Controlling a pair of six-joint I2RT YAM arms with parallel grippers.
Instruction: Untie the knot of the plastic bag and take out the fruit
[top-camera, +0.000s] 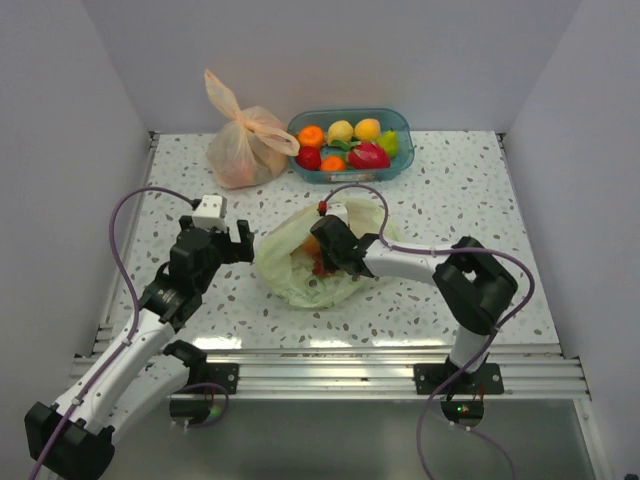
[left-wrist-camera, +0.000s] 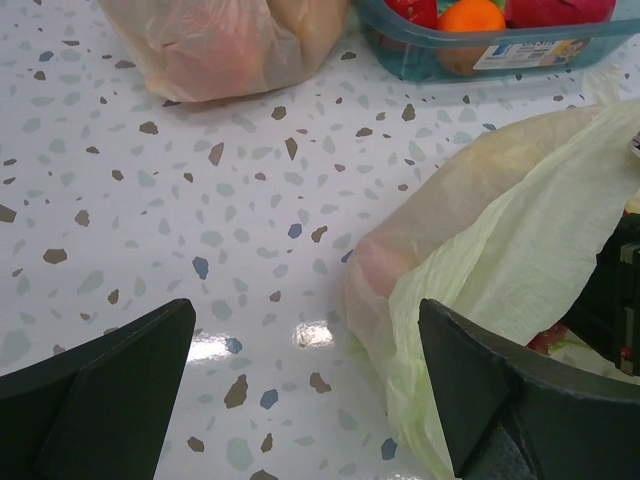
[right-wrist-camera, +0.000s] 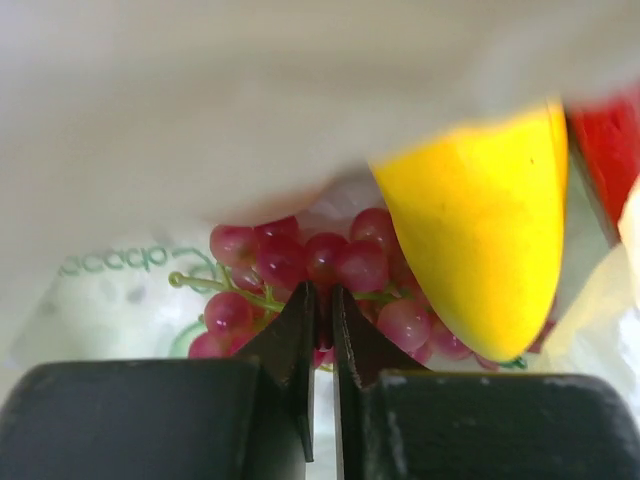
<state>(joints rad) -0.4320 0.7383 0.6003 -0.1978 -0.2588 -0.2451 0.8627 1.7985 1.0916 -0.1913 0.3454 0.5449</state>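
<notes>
My right gripper will next lift out of the bag, move outward and release the grapes over the blue basket there, which already holds fruit.
The pale green plastic bag (top-camera: 295, 270) lies in the middle of the table with its mouth spread open; no knot shows. My right gripper (top-camera: 324, 256) reaches into the mouth. In the right wrist view its gripper (right-wrist-camera: 321, 295) is shut on a dark red grape cluster (right-wrist-camera: 290, 262), with a grape pinched between the tips. A yellow fruit (right-wrist-camera: 480, 230) lies right of the grapes. My left gripper (top-camera: 236, 241) is open and empty beside the bag's left edge. In the left wrist view that gripper (left-wrist-camera: 310, 390) stands over bare table, its right finger (left-wrist-camera: 490, 390) against the bag (left-wrist-camera: 520, 240).
A peach-orange tied bag (top-camera: 243, 140) stands at the back left, also in the left wrist view (left-wrist-camera: 220, 40). A blue basket (top-camera: 398, 123) of fruit stands at the back centre, its wall in the left wrist view (left-wrist-camera: 430, 58). Walls close in on three sides.
</notes>
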